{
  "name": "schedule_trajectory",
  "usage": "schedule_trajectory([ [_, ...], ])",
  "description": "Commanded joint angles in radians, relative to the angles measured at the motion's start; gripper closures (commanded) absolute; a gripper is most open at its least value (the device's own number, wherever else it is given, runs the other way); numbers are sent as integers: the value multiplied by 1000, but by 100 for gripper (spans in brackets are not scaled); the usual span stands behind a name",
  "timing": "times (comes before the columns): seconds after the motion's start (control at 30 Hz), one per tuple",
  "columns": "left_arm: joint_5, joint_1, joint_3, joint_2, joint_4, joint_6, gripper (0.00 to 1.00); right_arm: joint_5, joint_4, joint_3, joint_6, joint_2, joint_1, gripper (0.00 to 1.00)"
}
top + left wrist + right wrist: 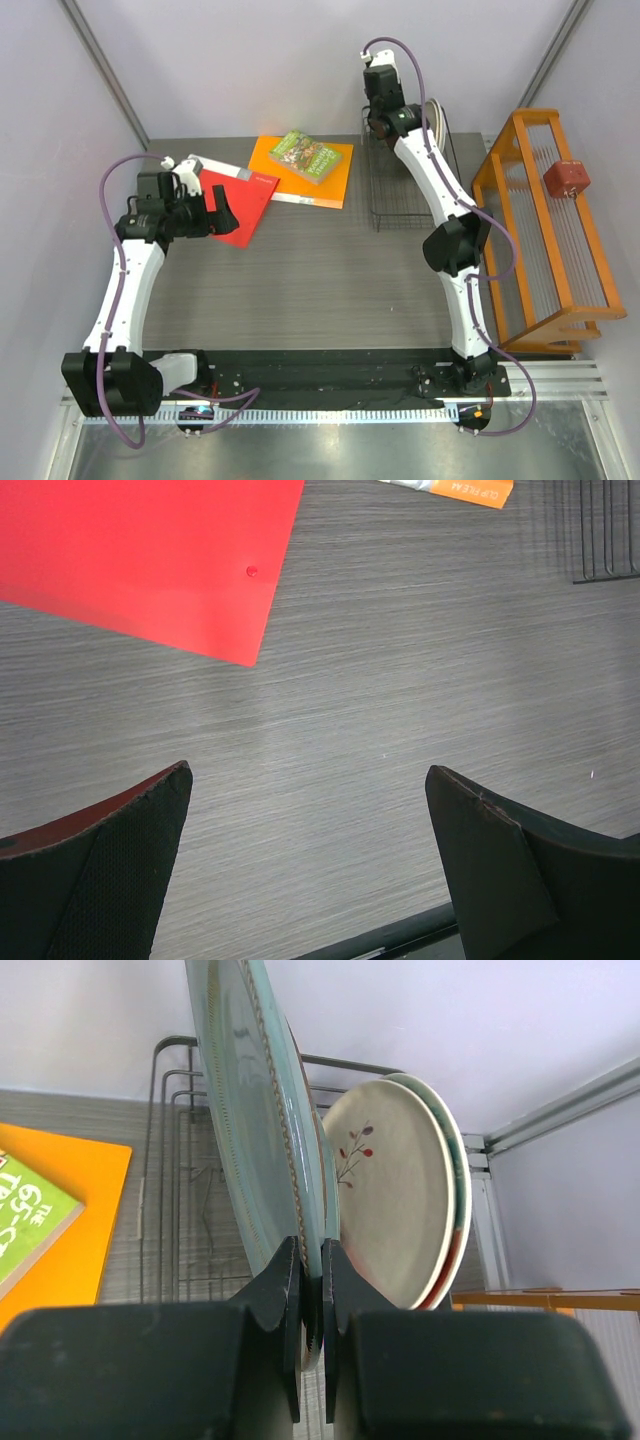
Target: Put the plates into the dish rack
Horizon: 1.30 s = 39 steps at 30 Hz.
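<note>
My right gripper lowers the grey-green plate into the rack's far end next, on edge to the left of the cream plate, since the plate still hangs above the wires.
My right gripper is shut on the lower rim of a grey-green plate and holds it upright on edge over the black wire dish rack. Just behind it, the cream plate with a sprig leans upright against a plate with a red and teal rim. In the top view the right gripper is at the rack's far end, beside the standing plates. My left gripper is open and empty above the table, its fingers wide apart.
A red folder lies under the left gripper's far side, also in the left wrist view. An orange folder with a green book on it lies at the back. An orange wooden rack holding a red cube stands at the right.
</note>
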Motion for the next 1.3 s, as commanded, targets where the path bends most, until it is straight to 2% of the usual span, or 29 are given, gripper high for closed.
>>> schedule_trajectory([
  [0.0, 15, -4, -13, 7, 58, -21, 1, 96, 186, 35, -24, -66, -19, 99],
  [0.37, 18, -8, -22, 32, 72, -24, 1, 182, 195, -13, -70, -61, -21, 99],
  [1.27, -16, -10, -45, 26, 78, -14, 1, 193, 112, -126, -23, -5, -10, 99],
])
